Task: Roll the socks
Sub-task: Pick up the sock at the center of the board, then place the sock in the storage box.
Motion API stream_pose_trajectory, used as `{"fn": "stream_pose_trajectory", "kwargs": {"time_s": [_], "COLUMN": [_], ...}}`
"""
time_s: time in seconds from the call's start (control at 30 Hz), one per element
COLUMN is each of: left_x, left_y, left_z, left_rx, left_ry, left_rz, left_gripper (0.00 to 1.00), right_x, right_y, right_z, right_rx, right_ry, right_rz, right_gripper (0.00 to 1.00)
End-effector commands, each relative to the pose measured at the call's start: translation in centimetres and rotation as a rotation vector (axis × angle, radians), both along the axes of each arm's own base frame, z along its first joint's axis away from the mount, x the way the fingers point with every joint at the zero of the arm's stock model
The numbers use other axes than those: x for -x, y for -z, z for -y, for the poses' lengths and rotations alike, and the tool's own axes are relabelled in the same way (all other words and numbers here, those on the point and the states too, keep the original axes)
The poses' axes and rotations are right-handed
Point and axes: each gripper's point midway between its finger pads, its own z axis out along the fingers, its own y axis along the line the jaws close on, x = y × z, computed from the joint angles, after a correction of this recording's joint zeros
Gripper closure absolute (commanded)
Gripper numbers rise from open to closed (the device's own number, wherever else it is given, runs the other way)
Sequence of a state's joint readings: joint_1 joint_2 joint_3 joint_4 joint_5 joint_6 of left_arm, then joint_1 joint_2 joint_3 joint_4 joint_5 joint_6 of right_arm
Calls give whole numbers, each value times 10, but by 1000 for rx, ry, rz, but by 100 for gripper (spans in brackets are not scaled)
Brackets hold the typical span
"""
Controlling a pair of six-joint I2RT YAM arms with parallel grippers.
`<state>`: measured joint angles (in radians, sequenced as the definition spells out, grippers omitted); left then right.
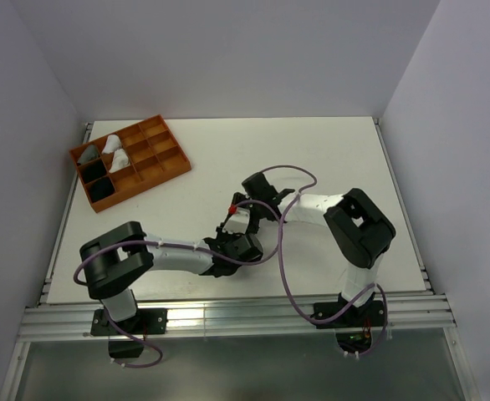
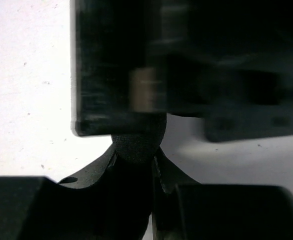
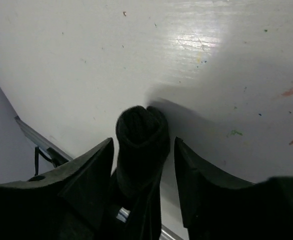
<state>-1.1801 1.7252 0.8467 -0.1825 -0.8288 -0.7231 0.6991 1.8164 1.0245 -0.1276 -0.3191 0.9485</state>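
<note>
My left gripper is holding the black sock (image 3: 141,132) and needs to swing outward, to the left in the top view, to the tray's empty section before the white rolls, and release the sock there.
A rolled black sock (image 3: 141,132) stands between the two grippers near the table's front middle. In the right wrist view my right gripper (image 3: 143,143) straddles the roll with its jaws open, and a gap shows on the right side of the roll. In the left wrist view my left gripper (image 2: 135,156) has its fingers pressed on the sock's dark knit (image 2: 137,145). The right gripper's black body (image 2: 186,65) fills the space just beyond. From above, the left gripper (image 1: 228,240) and right gripper (image 1: 248,219) meet tip to tip and hide the sock.
An orange compartment tray (image 1: 163,171) sits at the back left of the white table (image 1: 312,150). It holds white rolls (image 1: 116,150), a grey one (image 1: 88,154) and two black ones. A purple cable (image 1: 283,251) loops between the arms. The table's metal front rail (image 1: 228,316) lies close below the grippers.
</note>
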Motion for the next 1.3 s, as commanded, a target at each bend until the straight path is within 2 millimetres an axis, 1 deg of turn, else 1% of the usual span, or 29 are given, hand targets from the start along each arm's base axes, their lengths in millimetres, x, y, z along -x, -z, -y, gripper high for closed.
{"fn": "stream_pose_trajectory", "kwargs": {"time_s": [0.0, 0.03, 0.07, 0.13, 0.17, 0.23, 0.27, 0.3, 0.37, 0.4, 0.43, 0.47, 0.5, 0.53, 0.57, 0.6, 0.63, 0.7, 0.73, 0.8, 0.83, 0.9, 0.93, 0.97, 1.0, 1.03, 1.1, 1.13, 1.27], "left_x": [7, 7, 3, 2, -2, -4, -9, -11, -19, -21, -30, -33, -38, -47, -51, -58, -65, -75, -83, -95, -101, -111, -116, -122, -127, -133, -147, -153, -174], "left_y": [6, 2, -1, -7, -10, -14, -16, -18, -28, -32, -43, -48, -56, -66, -73, -83, -93, -107, -116, -137, -147, -170, -179, -189, -191, -193, -197, -197, -183], "left_z": [-16, -18, -21, -25, -29, -35, -41, -46, -57, -62, -69, -75, -81, -94, -103, -107, -122, -129, -146, -161, -177, -194, -213, -219, -221, -239, -249, -260, -282], "left_rx": [34, 54, 67, 92, 106, 126, 137, 140, 162, 168, 185, 187, 184, 186, 179, 187, 186, 239, 251, 255, 227, 212, 186, 191, 177, 168, 163, 171, 217], "left_ry": [-18, -25, -38, -41, -55, -65, -84, -96, -127, -137, -150, -163, -176, -204, -226, -237, -272, -299, -348, -392, -413, -439, -460, -463, -411, -432, -402, -405, -369], "left_rz": [-77, -75, -73, -72, -71, -74, -73, -75, -64, -62, -43, -34, -26, -6, 8, 25, 45, 61, 76, 121, 147, 202, 224, 254, 241, 244, 254, 258, 281], "left_gripper": [100, 100, 100, 100, 100, 100, 100, 100, 100, 100, 100, 100, 100, 100, 100, 100, 100, 100, 100, 99, 100, 100, 100, 100, 100, 100, 100, 100, 100], "right_x": [-18, -24, -32, -43, -47, -58, -61, -68, -70, -73, -73, -72, -68, -69, -67, -65, -64, -61, -58, -60, -58, -57, -55, -54, -52, -49, -47, -46, -39], "right_y": [-54, -62, -76, -88, -101, -106, -116, -112, -118, -112, -110, -116, -108, -107, -113, -111, -111, -115, -116, -122, -124, -127, -129, -130, -131, -132, -131, -129, -127], "right_z": [-3, 1, 10, 24, 32, 56, 66, 85, 105, 124, 132, 140, 147, 155, 158, 160, 162, 163, 164, 163, 162, 159, 157, 155, 152, 149, 145, 144, 138], "right_rx": [-136, -140, -148, -117, -120, -92, -92, -77, -79, -63, -54, -55, -45, -41, -42, -41, -39, -47, -46, -60, -68, -84, -102, -118, -133, -155, -180, -187, -223], "right_ry": [-12, 0, 23, 49, 65, 113, 134, 177, 202, 242, 256, 264, 273, 289, 280, 276, 269, 245, 235, 215, 196, 175, 160, 150, 140, 122, 102, 96, 64], "right_rz": [126, 148, 184, 225, 260, 281, 313, 312, 333, 329, 334, 363, 363, 376, 415, 439, 460, 530, 544, 609, 626, 655, 665, 678, 682, 679, 678, 674, 664], "right_gripper": [37, 34, 28, 23, 20, 17, 17, 17, 16, 16, 16, 16, 16, 16, 16, 16, 16, 16, 16, 16, 16, 16, 16, 16, 17, 17, 18, 18, 18]}}
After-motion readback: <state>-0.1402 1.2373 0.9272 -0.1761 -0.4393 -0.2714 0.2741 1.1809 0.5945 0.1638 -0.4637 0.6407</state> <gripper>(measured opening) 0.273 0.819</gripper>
